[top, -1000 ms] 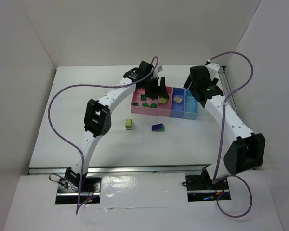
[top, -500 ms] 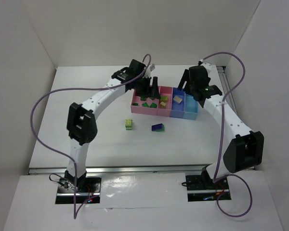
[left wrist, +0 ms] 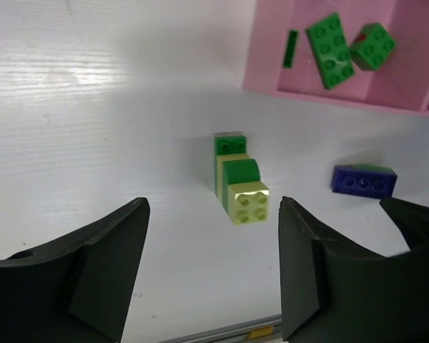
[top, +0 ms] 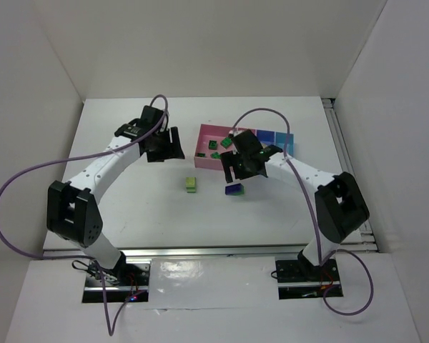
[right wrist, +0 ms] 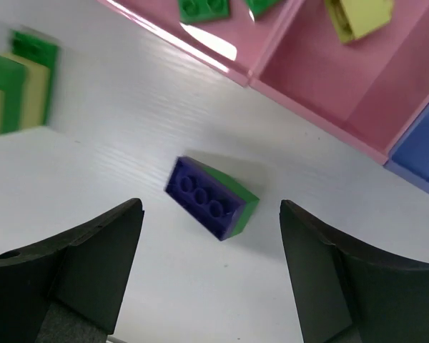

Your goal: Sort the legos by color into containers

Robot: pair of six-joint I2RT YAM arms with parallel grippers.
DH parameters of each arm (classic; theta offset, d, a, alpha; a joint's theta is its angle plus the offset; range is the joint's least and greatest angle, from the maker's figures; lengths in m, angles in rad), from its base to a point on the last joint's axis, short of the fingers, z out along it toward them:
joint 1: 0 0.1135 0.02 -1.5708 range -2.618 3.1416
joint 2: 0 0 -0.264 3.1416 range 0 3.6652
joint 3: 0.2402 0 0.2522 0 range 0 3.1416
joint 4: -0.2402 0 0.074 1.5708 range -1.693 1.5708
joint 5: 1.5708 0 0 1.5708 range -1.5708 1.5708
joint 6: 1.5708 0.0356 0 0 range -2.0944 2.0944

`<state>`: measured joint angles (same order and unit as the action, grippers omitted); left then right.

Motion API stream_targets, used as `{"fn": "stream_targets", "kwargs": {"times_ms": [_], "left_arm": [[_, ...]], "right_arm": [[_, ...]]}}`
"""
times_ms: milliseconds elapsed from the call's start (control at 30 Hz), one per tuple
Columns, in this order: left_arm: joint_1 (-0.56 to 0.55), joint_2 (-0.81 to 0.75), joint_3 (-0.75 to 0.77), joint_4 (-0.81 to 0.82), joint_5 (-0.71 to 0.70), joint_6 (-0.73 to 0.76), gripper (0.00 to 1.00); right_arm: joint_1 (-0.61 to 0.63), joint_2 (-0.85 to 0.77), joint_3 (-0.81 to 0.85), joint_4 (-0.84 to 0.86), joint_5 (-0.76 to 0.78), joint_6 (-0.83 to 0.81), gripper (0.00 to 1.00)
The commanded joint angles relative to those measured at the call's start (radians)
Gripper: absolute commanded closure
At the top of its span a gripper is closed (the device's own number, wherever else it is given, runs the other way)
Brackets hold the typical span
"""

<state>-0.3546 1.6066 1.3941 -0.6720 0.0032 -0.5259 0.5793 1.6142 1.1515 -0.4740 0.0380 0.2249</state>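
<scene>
My right gripper lowers next, drawing back and turning to close across the narrow width of the blue lego (top: 234, 189) (right wrist: 211, 196), which lies at an angle between its open fingers.
A stack of green and lime-yellow legos (top: 191, 184) (left wrist: 237, 186) lies on the table in front of the containers. A blue lego with a green side (top: 234, 189) (right wrist: 211, 207) lies to its right. My left gripper (top: 164, 145) (left wrist: 213, 239) hangs open to the left of the pink bin (top: 206, 134), with nothing between its fingers. My right gripper (top: 244, 166) (right wrist: 210, 246) stands open just above the blue lego, one finger on each side of it and apart from it. Green legos (left wrist: 330, 48) lie in the first pink bin, and a lime-yellow one (right wrist: 357, 16) in the second.
The dark blue bin (top: 264, 135) and the cyan bin (top: 284, 139) continue the row to the right, partly hidden by the right arm. White walls close in the table on three sides. A metal rail (top: 200, 250) runs along the near edge.
Both grippers have left the bins. The left arm swung left, away from the pink bin. The right arm swept left and toward the near edge, coming over the blue lego.
</scene>
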Motion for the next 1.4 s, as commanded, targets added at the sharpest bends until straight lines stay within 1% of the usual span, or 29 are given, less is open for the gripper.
{"fn": "stream_targets", "kwargs": {"times_ms": [0,100,200,233,300,367,467,633,800,867,900,933,967,1033,1067,1167,1200,1267,1333,1367], "left_arm": [[0.022,-0.036,-0.003,0.02,0.018,-0.054,0.26],[0.022,-0.014,0.009,0.02,0.029,-0.054,0.29],[0.022,-0.004,0.019,0.02,0.049,-0.054,0.29],[0.022,-0.004,0.028,0.029,0.049,-0.054,0.33],[0.022,0.006,0.039,0.029,0.06,-0.063,0.34],[0.022,0.016,0.039,0.029,0.083,-0.063,0.35],[0.022,0.026,0.048,0.029,0.083,-0.063,0.35],[0.031,0.026,0.048,0.029,0.072,-0.052,0.35],[0.031,0.026,0.048,0.029,0.09,-0.043,0.35],[0.031,0.026,0.057,0.02,0.08,-0.034,0.35],[0.031,0.026,0.057,0.02,0.08,-0.034,0.35],[0.031,0.026,0.057,0.02,0.08,-0.025,0.35],[0.04,0.026,0.057,0.02,0.08,-0.025,0.35],[0.04,0.026,0.057,0.02,0.08,-0.025,0.35],[0.04,0.016,0.057,0.02,0.08,-0.025,0.35],[0.04,0.016,0.057,0.02,0.089,-0.025,0.35],[0.04,0.016,0.057,0.02,0.089,-0.025,0.35],[0.04,0.016,0.057,0.02,0.098,-0.025,0.35],[0.04,0.016,0.083,0.02,0.127,-0.013,0.35],[0.04,0.016,0.092,0.02,0.165,0.01,0.35]], "right_arm": [[-0.016,0.044,-0.013,-0.003,-0.039,-0.027,0.16],[-0.016,0.096,0.007,0.018,-0.069,-0.045,0.15],[-0.016,0.159,0.045,0.018,-0.069,-0.082,0.13],[-0.016,0.17,0.057,0.029,-0.069,-0.082,0.13],[-0.026,0.194,0.057,0.04,-0.096,-0.082,0.13],[-0.036,0.194,0.048,0.069,-0.156,-0.056,0.13],[-0.027,0.176,0.025,0.069,-0.167,-0.045,0.13],[0.05,0.107,-0.027,0.037,-0.13,-0.027,0.15],[0.103,0.107,-0.027,-0.024,-0.069,-0.027,0.18],[0.122,0.119,-0.016,-0.054,-0.012,-0.027,0.24],[0.137,0.119,-0.004,-0.063,0.008,-0.027,0.26],[0.151,0.128,0.005,-0.072,0.057,-0.027,0.26],[0.151,0.128,0.005,-0.072,0.072,-0.018,0.26],[0.16,0.128,0.005,-0.072,0.097,-0.009,0.3],[0.16,0.128,0.005,-0.072,0.111,0.001,0.36],[0.16,0.138,0.016,-0.072,0.135,0.022,0.47],[0.16,0.138,0.016,-0.072,0.135,0.022,0.58],[0.16,0.116,0.025,-0.072,0.144,0.033,0.7],[0.16,0.075,0.034,-0.072,0.132,0.042,0.77],[0.16,0.058,0.043,-0.072,0.096,0.027,0.8]]}}
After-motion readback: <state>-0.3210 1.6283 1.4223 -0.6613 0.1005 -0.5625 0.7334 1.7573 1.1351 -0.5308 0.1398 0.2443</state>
